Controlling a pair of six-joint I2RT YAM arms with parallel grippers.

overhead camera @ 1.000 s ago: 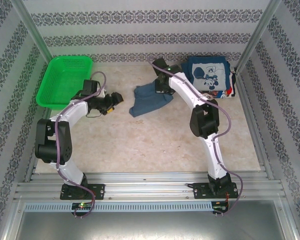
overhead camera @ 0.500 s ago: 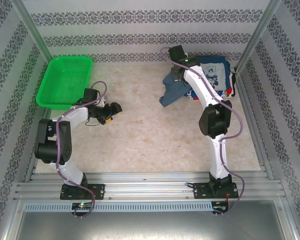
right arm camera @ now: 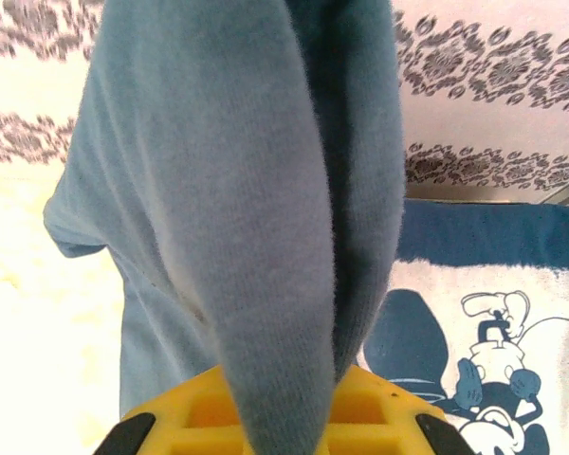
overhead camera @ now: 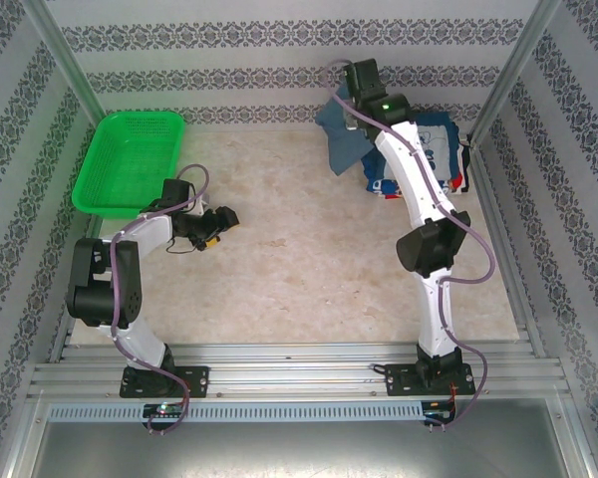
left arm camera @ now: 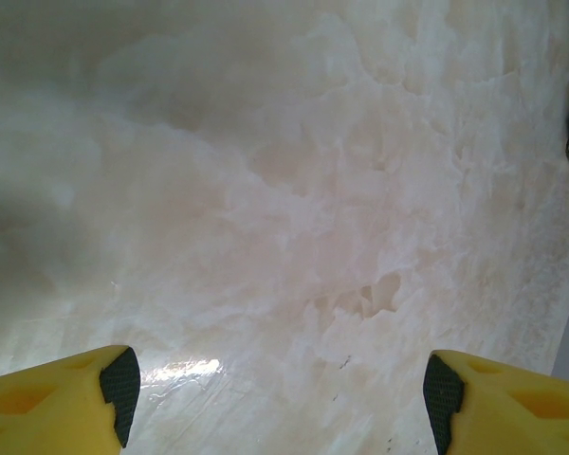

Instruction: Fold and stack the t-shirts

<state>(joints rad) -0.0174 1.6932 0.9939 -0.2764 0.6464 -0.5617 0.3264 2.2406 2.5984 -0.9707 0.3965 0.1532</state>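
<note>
My right gripper is holding the slate-blue t-shirt (overhead camera: 341,134), and the cloth still hangs beside the stack of folded t-shirts. Next I need to carry it across and lower it over that stack.
A plain slate-blue t-shirt (overhead camera: 341,134) hangs in the air at the back of the table, held up by my right gripper (overhead camera: 351,108), which is shut on a bunch of its cloth (right arm camera: 266,237). Just to its right lies a stack of folded navy t-shirts with a white cartoon-mouse print (overhead camera: 434,149), seen below the hanging cloth in the right wrist view (right arm camera: 484,322). My left gripper (overhead camera: 222,219) hovers low over the bare table at the left, open, its yellow fingers (left arm camera: 71,403) wide apart with nothing between them.
A green mesh basket (overhead camera: 130,159) stands at the back left, close behind the left arm. Patterned walls close in the back and both sides. The marbled tabletop (overhead camera: 299,269) lies bare in the middle and front.
My right gripper has lifted the slate-blue shirt off the table and carried it back and right, toward the folded stack. The left gripper has drawn back slightly, still open.
</note>
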